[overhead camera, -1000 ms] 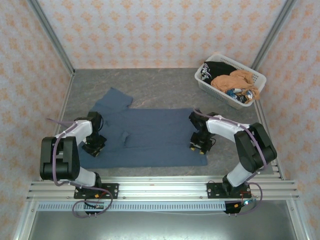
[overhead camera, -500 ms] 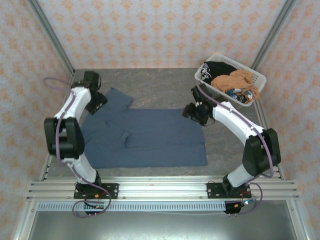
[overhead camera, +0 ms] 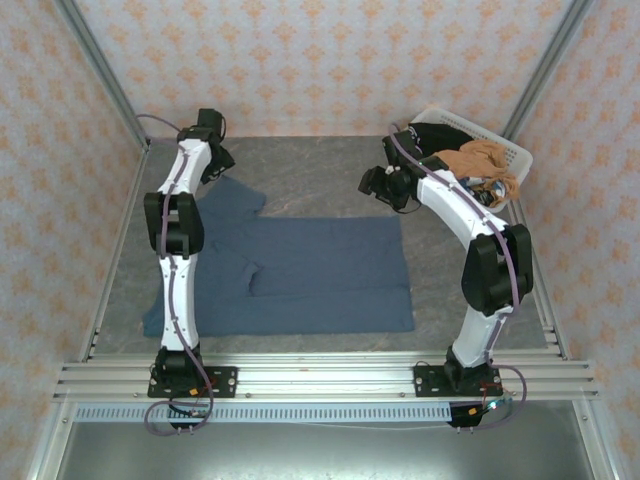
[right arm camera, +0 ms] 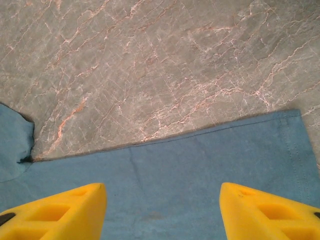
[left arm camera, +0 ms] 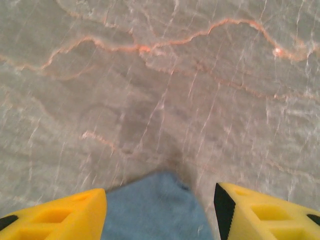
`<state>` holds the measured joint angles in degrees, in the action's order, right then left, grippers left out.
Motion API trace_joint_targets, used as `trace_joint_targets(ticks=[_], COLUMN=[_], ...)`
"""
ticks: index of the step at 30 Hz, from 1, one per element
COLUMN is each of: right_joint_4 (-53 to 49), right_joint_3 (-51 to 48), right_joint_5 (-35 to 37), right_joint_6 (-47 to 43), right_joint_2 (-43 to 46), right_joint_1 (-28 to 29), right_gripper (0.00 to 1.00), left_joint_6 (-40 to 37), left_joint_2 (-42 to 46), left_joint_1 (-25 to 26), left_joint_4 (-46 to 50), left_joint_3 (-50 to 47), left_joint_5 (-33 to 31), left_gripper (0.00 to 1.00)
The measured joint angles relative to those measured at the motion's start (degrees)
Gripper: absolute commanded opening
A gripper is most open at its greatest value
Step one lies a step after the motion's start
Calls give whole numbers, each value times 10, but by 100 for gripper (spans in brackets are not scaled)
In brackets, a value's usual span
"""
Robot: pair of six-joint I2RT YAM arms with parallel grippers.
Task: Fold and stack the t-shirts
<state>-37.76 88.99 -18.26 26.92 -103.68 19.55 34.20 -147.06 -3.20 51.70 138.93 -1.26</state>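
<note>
Next I need to lower my left gripper onto the sleeve's tip, then close its fingers there, since they already straddle the blue cloth.
A slate-blue t-shirt (overhead camera: 300,270) lies partly folded on the grey stone table, its near side turned in over the body and one sleeve pointing to the back left. My left gripper (overhead camera: 217,160) hovers open over that sleeve's tip (left arm camera: 155,207), its yellow fingers (left arm camera: 65,215) on either side of it with nothing held. My right gripper (overhead camera: 380,188) hangs open above the shirt's far edge (right arm camera: 200,165), nothing between its fingers (right arm camera: 270,212). A black printed t-shirt (overhead camera: 440,135) and an orange-tan t-shirt (overhead camera: 480,160) lie bunched in the basket.
The white lattice basket (overhead camera: 428,178) stands at the back right corner, close to my right arm. Metal frame posts and papered walls close the table in on three sides. Bare stone (overhead camera: 310,165) lies behind the shirt.
Both arms have swung from the shirt's near part to its far edge. Both grippers have opened and let the cloth go. The shirt lies as before.
</note>
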Motion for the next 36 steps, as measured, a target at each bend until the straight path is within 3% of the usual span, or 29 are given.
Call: trace_joint_targets(ticks=[6, 14, 24, 30, 36], right_joint_4=[1, -1, -1, -3, 5], right_joint_3=[-13, -31, -31, -31, -31], right_joint_5=[0, 0, -2, 17, 83], right_joint_6=[5, 5, 5, 11, 42], right_joint_2=[0, 0, 0, -3, -50], right_joint_1=[0, -3, -7, -14, -31], right_gripper=[61, 61, 60, 57, 52], left_joint_6=[1, 17, 49, 50, 49], left_joint_2=[-55, -80, -110, -110, -89], left_joint_1=[18, 29, 28, 28, 34], left_joint_4=[-3, 29, 90, 105, 117], left_joint_3=[62, 75, 136, 139, 116], left_joint_5=[-42, -78, -63, -52, -52], left_gripper=[58, 58, 31, 2, 0])
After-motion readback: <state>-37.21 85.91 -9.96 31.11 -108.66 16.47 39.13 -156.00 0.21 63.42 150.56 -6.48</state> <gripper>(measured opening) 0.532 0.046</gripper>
